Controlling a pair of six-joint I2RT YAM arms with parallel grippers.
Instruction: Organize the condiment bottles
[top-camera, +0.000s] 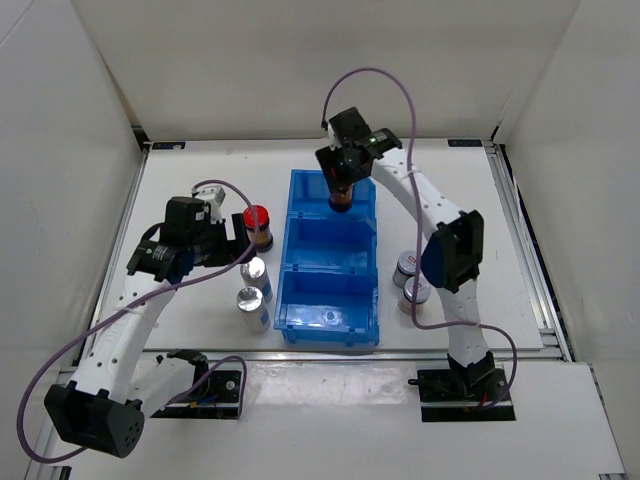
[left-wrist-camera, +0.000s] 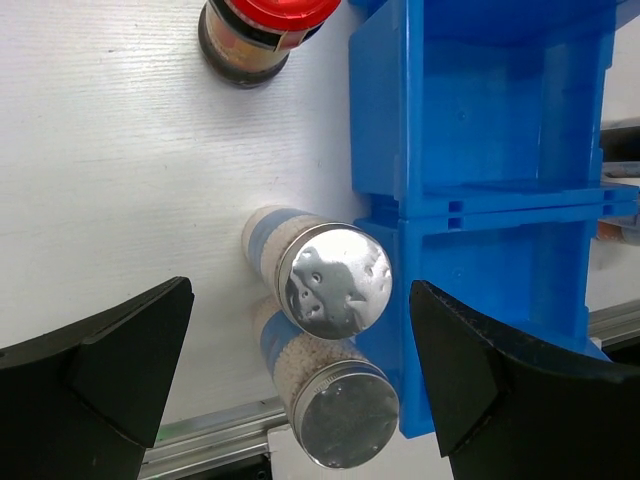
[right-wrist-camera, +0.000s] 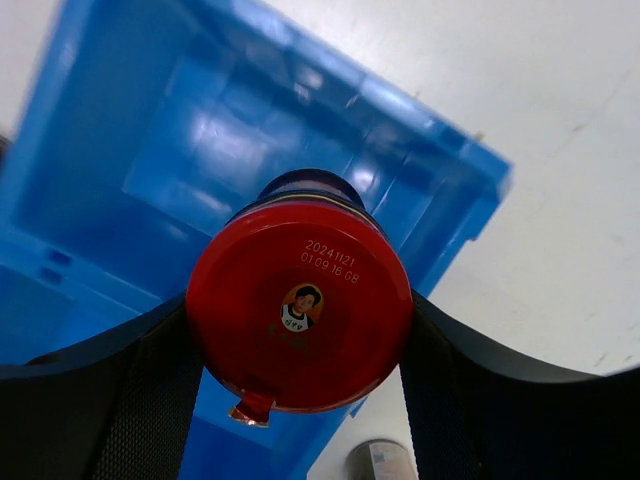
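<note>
My right gripper lowers the red-capped bottle into the bin's far section (top-camera: 358, 202) (right-wrist-camera: 385, 205) next and releases it there, since that empty section lies directly below the gripper.
My right gripper (top-camera: 341, 192) is shut on a red-capped dark brown bottle (right-wrist-camera: 300, 315) and holds it over the far compartment of the blue bin (top-camera: 300, 200). The second red-capped bottle (top-camera: 258, 226) stands left of the bin; it shows at the top of the left wrist view (left-wrist-camera: 255, 35). Two silver-capped blue-label bottles (top-camera: 256, 274) (top-camera: 251, 305) stand by the bin's near left side. My left gripper (left-wrist-camera: 300, 375) is open above them, its fingers either side of the pair (left-wrist-camera: 333, 280) (left-wrist-camera: 340, 418). Two grey-lidded bottles (top-camera: 405, 268) (top-camera: 416, 293) stand right of the bin, partly hidden by the right arm.
The bin's three compartments (left-wrist-camera: 480, 110) hold no bottles. The table's near metal edge (left-wrist-camera: 210, 440) runs just below the silver-capped bottles. White walls enclose the table on three sides.
</note>
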